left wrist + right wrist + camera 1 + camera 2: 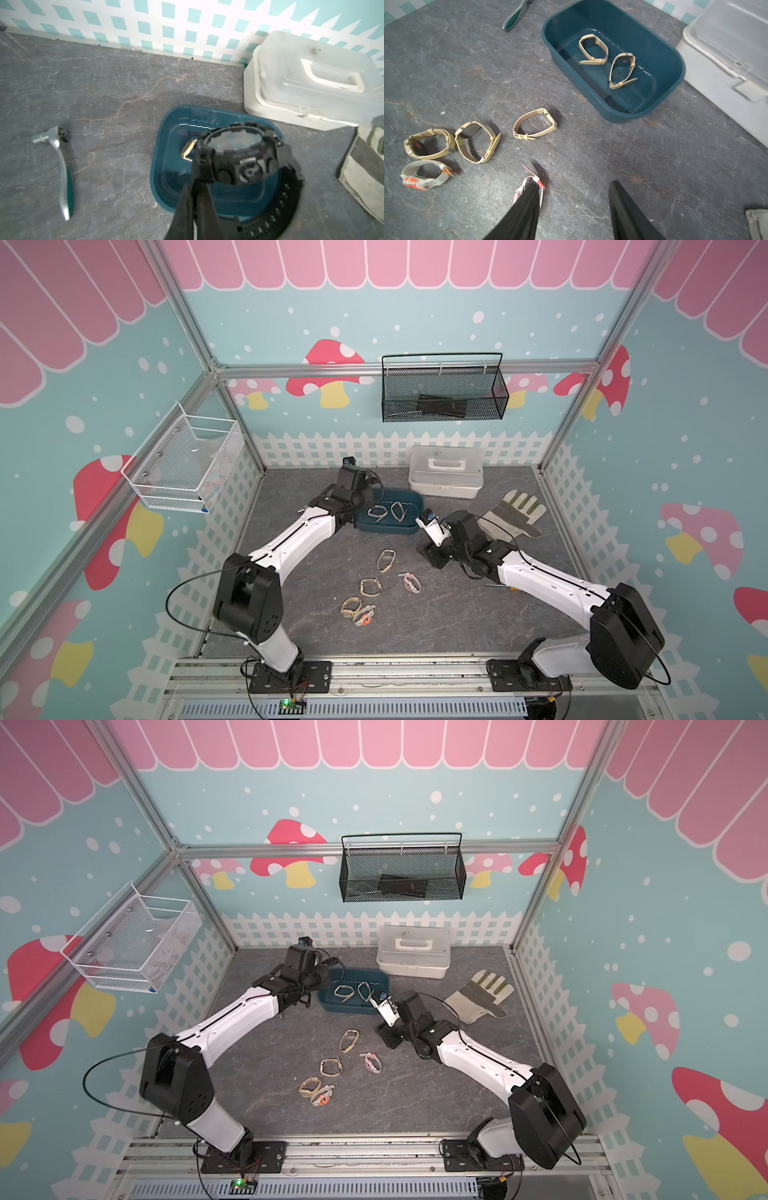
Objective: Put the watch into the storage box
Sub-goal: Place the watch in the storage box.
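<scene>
My left gripper should go down toward the beige watch on the wrench side, below it inside the box, and let go of the strap, because the black watch hangs above the box.
My left gripper is shut on the strap of a chunky black watch, which hangs over the left end of the dark teal storage box. In both top views the left gripper sits at the box's left rim. Two beige watches lie inside the box. My right gripper is open and holds nothing, low over the table in front of the box. One of its fingers covers part of a pink watch. Three beige watches and a white-orange one lie on the table.
A white lidded case stands behind the box to the right. A work glove lies right of the box. A ratchet wrench lies left of the box. A black mesh basket and a white wire basket hang on the walls.
</scene>
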Motion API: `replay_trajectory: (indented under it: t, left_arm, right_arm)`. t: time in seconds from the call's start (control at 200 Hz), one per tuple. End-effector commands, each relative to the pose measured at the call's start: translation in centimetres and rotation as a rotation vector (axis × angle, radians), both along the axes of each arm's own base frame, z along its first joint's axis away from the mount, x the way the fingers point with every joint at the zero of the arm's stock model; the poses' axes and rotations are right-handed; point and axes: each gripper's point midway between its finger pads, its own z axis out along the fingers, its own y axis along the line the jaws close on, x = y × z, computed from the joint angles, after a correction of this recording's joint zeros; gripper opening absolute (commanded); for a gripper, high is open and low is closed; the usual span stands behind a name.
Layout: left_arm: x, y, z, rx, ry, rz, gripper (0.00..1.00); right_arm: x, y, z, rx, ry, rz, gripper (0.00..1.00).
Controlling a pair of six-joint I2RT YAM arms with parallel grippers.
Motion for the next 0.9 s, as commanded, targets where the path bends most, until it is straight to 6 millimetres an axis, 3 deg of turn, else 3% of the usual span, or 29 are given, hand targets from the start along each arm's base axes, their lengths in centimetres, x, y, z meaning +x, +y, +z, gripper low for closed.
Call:
replay_trajectory:
  t: [0.0,0.25,0.505,0.895]
  left_arm:
    - [2.2,0.6,-1.2,0.032,0.032,0.004,0.0]
    - [5.0,-1.1,-5.2,0.018,0.13,-0.025,0.0]
    - [4.5,-1.4,-9.7,0.001,0.24,-0.03,0.0]
    - [4.4,-1.0,-12.2,0.027,0.28,-0.011,0.0]
  right_arm:
    - [-0.7,-0.4,0.7,0.016,-0.011,-0.011,0.57]
    - [-1.1,-1.0,0.7,0.008,-0.006,-0.02,0.57]
    - [-1.2,-0.9,0.5,0.004,0.005,-0.019,0.57]
    - [-1.2,-0.7,0.0,-0.005,0.02,-0.019,0.57]
